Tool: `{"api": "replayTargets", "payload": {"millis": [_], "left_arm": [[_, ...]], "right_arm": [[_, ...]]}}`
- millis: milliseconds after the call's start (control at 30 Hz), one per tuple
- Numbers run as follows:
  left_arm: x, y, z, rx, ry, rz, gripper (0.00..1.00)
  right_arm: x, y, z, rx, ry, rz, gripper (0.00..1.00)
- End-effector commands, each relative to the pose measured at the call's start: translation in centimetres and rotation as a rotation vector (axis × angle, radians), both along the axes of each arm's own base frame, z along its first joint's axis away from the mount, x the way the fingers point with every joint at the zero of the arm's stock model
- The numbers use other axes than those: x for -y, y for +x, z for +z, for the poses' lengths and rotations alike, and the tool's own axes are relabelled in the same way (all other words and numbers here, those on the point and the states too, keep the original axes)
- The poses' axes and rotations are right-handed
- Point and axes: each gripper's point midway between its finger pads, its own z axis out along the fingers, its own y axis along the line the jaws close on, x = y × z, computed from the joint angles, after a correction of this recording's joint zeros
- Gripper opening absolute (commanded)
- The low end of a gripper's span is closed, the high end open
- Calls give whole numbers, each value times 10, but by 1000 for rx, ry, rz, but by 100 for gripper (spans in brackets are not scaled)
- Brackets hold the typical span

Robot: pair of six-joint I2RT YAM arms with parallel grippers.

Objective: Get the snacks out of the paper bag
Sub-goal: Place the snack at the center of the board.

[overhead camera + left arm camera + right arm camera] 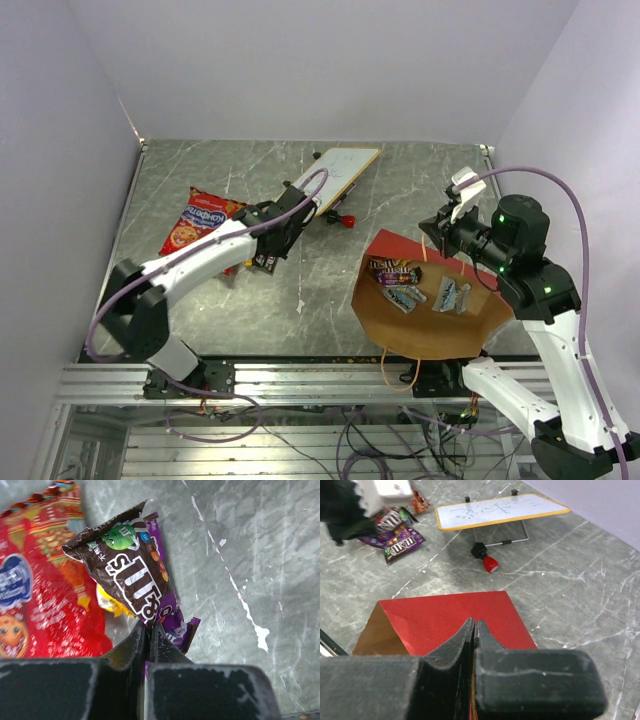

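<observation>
The dark brown candy packet is already over the purple one, so my left gripper will lower next, away from the red chip bag, then open.
The paper bag [470, 325], red outside and brown inside, lies open at the front right. A dark brown packet [393, 268] and light blue packets [403, 296] lie inside it. My right gripper [474, 622] is shut on the bag's tan cord handle, above the upper rim; it also shows in the top view [432, 228]. My left gripper [149, 625] is shut on the end of a dark brown candy packet [132, 575], over a purple packet [175, 617] and a yellow one [112, 605]. The red chip bag [35, 600] lies beside them on the table [195, 220].
A white board with scribbles [338, 172] stands on its wire stand at the back middle. A small red-and-black marker [344, 220] lies in front of it. The bag's other tan cord handle [400, 372] hangs over the table's front edge.
</observation>
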Motion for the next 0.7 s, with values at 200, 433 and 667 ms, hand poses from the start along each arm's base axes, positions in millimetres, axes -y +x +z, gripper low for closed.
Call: {"api": "replayTargets", "payload": {"millis": [200, 433, 667], "left_arm": [[38, 28, -52, -110, -83, -172, 7], [29, 30, -75, -175, -111, -136, 7], [14, 25, -95, -240, -93, -118, 8]], "right_arm": [[2, -14, 24, 58, -14, 32, 0], [8, -17, 29, 75, -41, 23, 0], [7, -18, 35, 85, -37, 28, 0]]}}
